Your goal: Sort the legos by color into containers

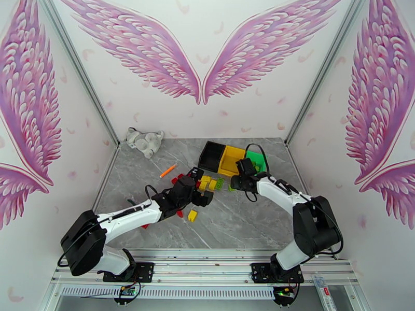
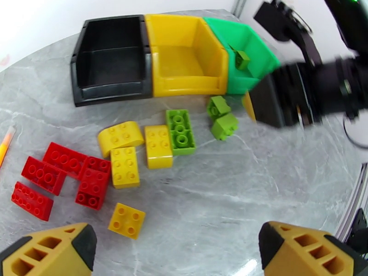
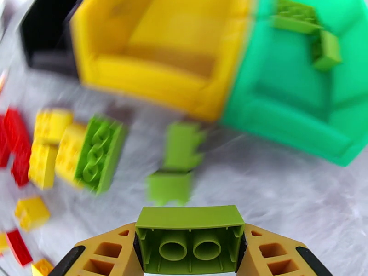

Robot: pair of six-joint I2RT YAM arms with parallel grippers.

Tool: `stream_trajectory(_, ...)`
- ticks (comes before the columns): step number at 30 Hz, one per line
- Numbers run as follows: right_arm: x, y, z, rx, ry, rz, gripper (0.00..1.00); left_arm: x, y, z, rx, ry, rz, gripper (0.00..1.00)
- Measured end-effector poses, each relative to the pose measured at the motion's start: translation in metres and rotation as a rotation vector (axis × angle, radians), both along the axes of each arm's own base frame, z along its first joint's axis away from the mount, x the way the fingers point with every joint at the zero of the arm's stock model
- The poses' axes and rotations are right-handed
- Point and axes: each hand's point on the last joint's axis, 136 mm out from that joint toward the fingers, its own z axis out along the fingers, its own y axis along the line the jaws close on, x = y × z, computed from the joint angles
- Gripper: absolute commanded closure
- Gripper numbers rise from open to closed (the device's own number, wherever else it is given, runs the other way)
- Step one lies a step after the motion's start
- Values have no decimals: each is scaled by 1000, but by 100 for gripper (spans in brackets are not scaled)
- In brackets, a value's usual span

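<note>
The robot's right gripper next needs to carry this matching green lego outward over the bottom of the green container and release it, since that container stands outward of it and already holds green legos.
Three containers stand in a row at the back of the table: black (image 1: 211, 155) (image 2: 112, 56), yellow (image 1: 231, 160) (image 2: 184, 56) and green (image 1: 255, 160) (image 3: 299, 97). Green legos (image 3: 303, 19) lie inside the green one. My right gripper (image 3: 189, 247) (image 1: 238, 181) is shut on a green lego (image 3: 189, 218), held above the table just in front of the green container. Loose legos lie before the containers: red (image 2: 60, 178), yellow (image 2: 138, 148), green (image 2: 180, 132). My left gripper (image 2: 177, 254) (image 1: 201, 197) hangs open above the loose pile, holding nothing.
A grey-white plush cat (image 1: 145, 142) sits at the back left. An orange marker (image 1: 167, 170) (image 2: 5, 143) lies left of the red legos. My right arm (image 2: 313, 88) reaches in close beside the green container. One yellow lego (image 1: 192, 215) lies apart, nearer the front.
</note>
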Motion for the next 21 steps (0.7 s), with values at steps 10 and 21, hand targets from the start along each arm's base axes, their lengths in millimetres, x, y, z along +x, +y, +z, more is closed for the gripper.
stream_trajectory(10, 65, -47, 31, 19, -91, -187, 65, -28, -29, -3, 68, -63, -127, 1)
stream_trajectory(21, 91, -75, 37, 10, -79, -254, 24, -27, -31, 1, 78, -97, -122, 1)
